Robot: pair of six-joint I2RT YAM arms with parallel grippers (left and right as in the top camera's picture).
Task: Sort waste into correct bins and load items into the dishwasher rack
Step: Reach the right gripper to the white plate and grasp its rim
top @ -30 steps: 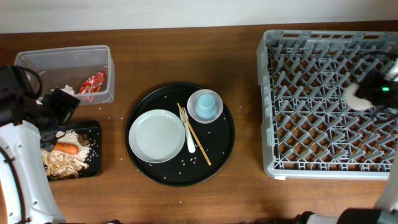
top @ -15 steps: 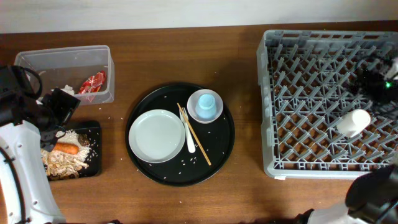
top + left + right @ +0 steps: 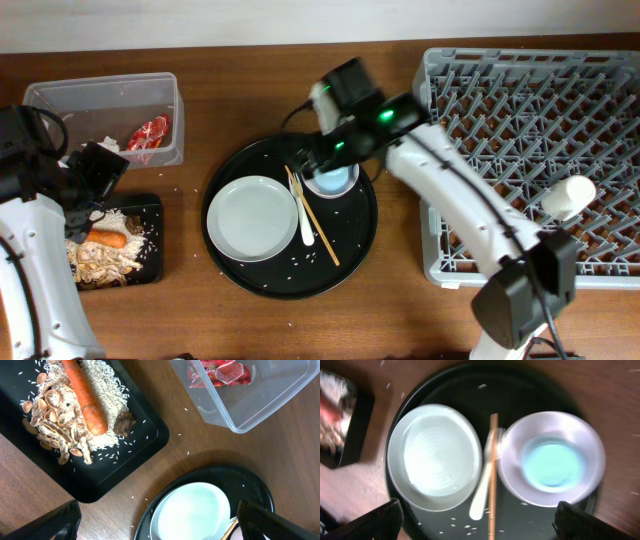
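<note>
The white plate is empty, so next I will lower my right gripper back from the cup and down onto the plate's rim (image 3: 295, 213) (image 3: 478, 466) beside the fork.
My right gripper (image 3: 326, 160) (image 3: 481, 527) is open and empty, hovering over the light blue cup (image 3: 552, 464) standing in the white bowl (image 3: 520, 477) on the round black tray (image 3: 350, 240). Beside them lie the white plate (image 3: 252, 218) (image 3: 437, 455), chopsticks (image 3: 493, 467) and fork (image 3: 481, 497). The small white cup (image 3: 567, 195) lies in the grey rack (image 3: 530, 110). My left gripper (image 3: 82, 205) (image 3: 161, 527) is open and empty above the shallow black tray (image 3: 107, 472), which holds the carrot (image 3: 85, 397) and rice scraps (image 3: 107, 417). The clear tub (image 3: 100, 95) holds the red-and-white wrapper (image 3: 150, 133) and tissue (image 3: 107, 145).
Loose rice grains are scattered on the round tray and on the wood around the black tray. The right arm stretches from the front right across the rack's left edge to the round tray. The rack fills the right side of the table.
The right gripper let go of the small white cup, which now lies in the rack, and the arm swung left to above the bowl. The left arm has not moved.
</note>
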